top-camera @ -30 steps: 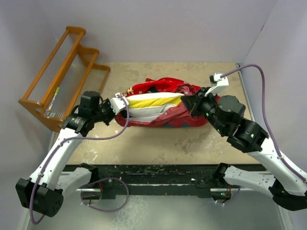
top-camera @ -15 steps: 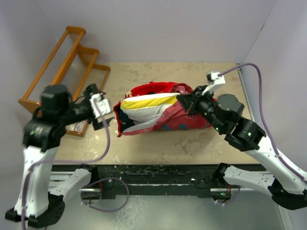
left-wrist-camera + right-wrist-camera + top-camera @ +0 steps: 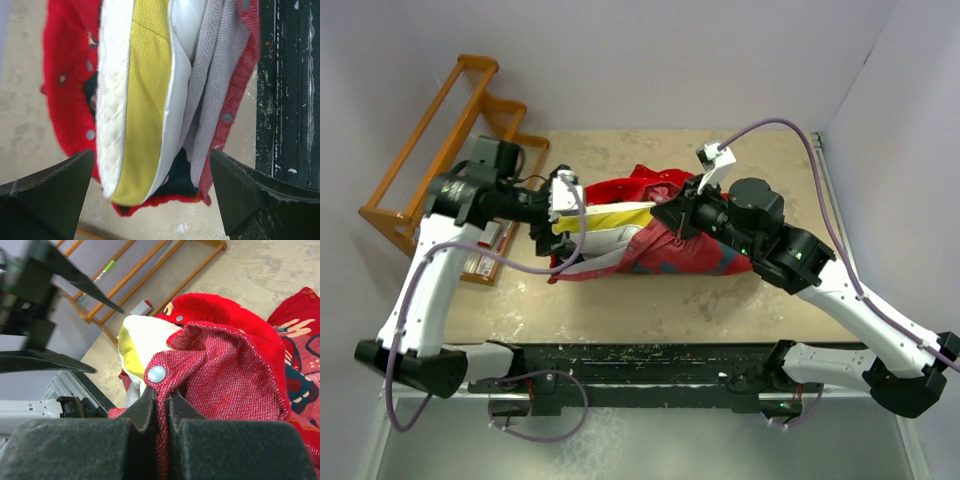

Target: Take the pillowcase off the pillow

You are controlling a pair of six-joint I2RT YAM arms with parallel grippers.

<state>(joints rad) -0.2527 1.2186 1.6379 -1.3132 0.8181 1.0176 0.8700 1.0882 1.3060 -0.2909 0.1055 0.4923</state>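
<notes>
Bare outside the pillowcase [image 3: 692, 256], the pillow's yellow side band [image 3: 605, 221] lies to my left gripper's right in the top view, so I will slide that way and close on it.
The cream pillow [image 3: 610, 222] with its yellow side band lies mid-table, its left end sticking out of the red printed pillowcase [image 3: 692, 256]. My left gripper [image 3: 556, 228] is open at that exposed end. In the left wrist view its wide-apart fingers flank the pillow [image 3: 150, 100] and the pillowcase [image 3: 65, 90] mouth, with the left gripper [image 3: 152, 172] touching neither. My right gripper [image 3: 676, 214] is shut on the pillowcase [image 3: 235, 365] hem beside a snap button [image 3: 156, 374], with the right gripper [image 3: 164, 401] just right of the pillow's exposed part [image 3: 137, 335].
A wooden rack [image 3: 440, 170] stands at the back left, holding a green pen [image 3: 108, 266]. A black rail [image 3: 650, 360] runs along the table's near edge. Walls close in the back and the right side.
My left gripper let go of the pillow's end, opened wide, swung out left and came back to that end. My right gripper moved left with the pillowcase hem.
</notes>
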